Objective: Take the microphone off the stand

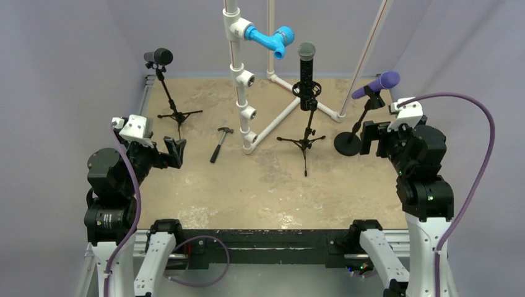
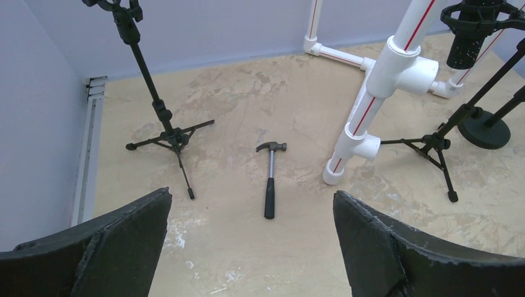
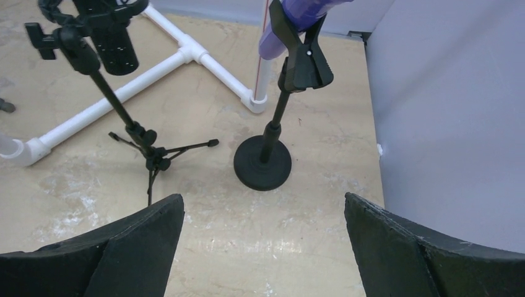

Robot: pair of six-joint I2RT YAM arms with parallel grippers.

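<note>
The right gripper goes down and outward around the pole under the purple microphone's clip (image 1: 363,117) (image 3: 280,109) next, clear of the microphone, since the pole stands below and outward of it.
Three microphones stand on the table. A black one (image 1: 160,57) sits on a small tripod (image 1: 176,114) at the back left. A black mesh-headed one (image 1: 306,62) sits in a shock mount on the middle tripod (image 1: 303,142). A purple one (image 1: 377,83) is clipped on a round-base stand (image 1: 348,143) at the right; in the right wrist view its body (image 3: 291,18) and base (image 3: 262,162) show. My left gripper (image 1: 175,151) is open and empty, near the left tripod (image 2: 167,130). My right gripper (image 1: 371,137) is open and empty, just right of the round base.
A hammer (image 1: 219,143) lies flat between the left tripod and a white PVC pipe frame (image 1: 238,74) with a blue fitting (image 1: 269,40). Grey walls close in both sides and the back. The hammer also shows in the left wrist view (image 2: 270,176).
</note>
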